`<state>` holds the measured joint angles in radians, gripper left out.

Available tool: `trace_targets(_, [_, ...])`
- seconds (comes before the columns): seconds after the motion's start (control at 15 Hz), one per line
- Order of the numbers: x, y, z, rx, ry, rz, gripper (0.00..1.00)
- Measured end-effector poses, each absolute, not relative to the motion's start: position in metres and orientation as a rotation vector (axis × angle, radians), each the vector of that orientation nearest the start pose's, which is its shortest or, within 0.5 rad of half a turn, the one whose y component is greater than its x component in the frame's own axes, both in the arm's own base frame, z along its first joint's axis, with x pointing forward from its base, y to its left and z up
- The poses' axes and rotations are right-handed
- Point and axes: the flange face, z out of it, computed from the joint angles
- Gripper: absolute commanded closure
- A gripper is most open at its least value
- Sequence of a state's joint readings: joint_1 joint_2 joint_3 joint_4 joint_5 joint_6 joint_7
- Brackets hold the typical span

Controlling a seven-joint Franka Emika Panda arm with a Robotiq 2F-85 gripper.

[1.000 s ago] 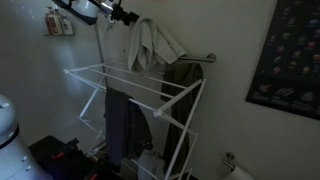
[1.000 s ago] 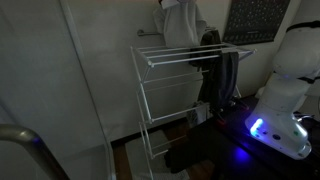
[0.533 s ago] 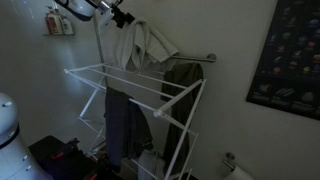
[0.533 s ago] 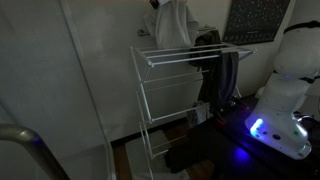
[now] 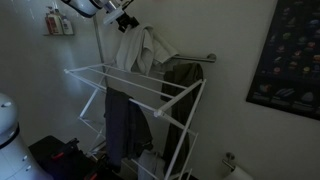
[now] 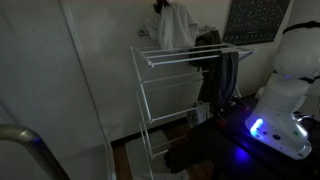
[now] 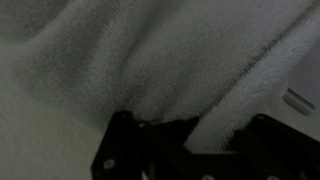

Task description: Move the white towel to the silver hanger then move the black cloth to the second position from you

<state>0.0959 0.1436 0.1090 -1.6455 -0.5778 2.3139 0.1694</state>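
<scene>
The gripper stays here and opens next to release the towel's fold, since the silver hanger (image 5: 201,57) lies below, its end showing from beside the towel (image 5: 141,47) spread across it.
The white towel (image 5: 141,47) lies across the silver hanger with a fold held in my gripper (image 5: 125,19), high against the wall above the white wire rack; it also shows in an exterior view (image 6: 172,26). In the wrist view the towel (image 7: 170,60) fills the frame and a fold is pinched between my fingers (image 7: 212,138). The silver hanger (image 5: 201,57) is a thin rod on the wall under the towel, with its end showing just right of the towel. The black cloth (image 5: 122,125) hangs limp from a near rail of the rack. In the exterior view from the side, dark cloths (image 6: 222,66) hang at the rack's far end.
The white wire drying rack (image 5: 100,72) stands below the towel, and also shows from the side (image 6: 160,60). A dark olive-green cloth (image 5: 184,85) hangs at its wall end. A dark poster (image 5: 285,50) is on the wall. The robot base (image 6: 280,95) stands beside the rack.
My gripper has lowered the towel's held end a little by the wall, and the towel has moved with it. The dark cloths have not moved.
</scene>
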Motion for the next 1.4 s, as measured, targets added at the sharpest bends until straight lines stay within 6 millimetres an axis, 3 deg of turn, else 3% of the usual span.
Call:
trace_targets(0.53, [0.647, 0.099, 0.570, -3.330, -0.560, -0.949, 1.00])
trace_targets(0.6, [0.647, 0.099, 0.570, -3.330, -0.560, -0.949, 0.75])
trace_targets(0.73, [0.647, 0.100, 0.570, -3.329, -0.562, -0.950, 0.67])
trace_targets(1.27, [0.646, 0.104, 0.572, -3.326, -0.532, -0.965, 0.07])
trace_targets(1.4, [0.644, 0.105, 0.576, -3.322, -0.515, -0.976, 0.00])
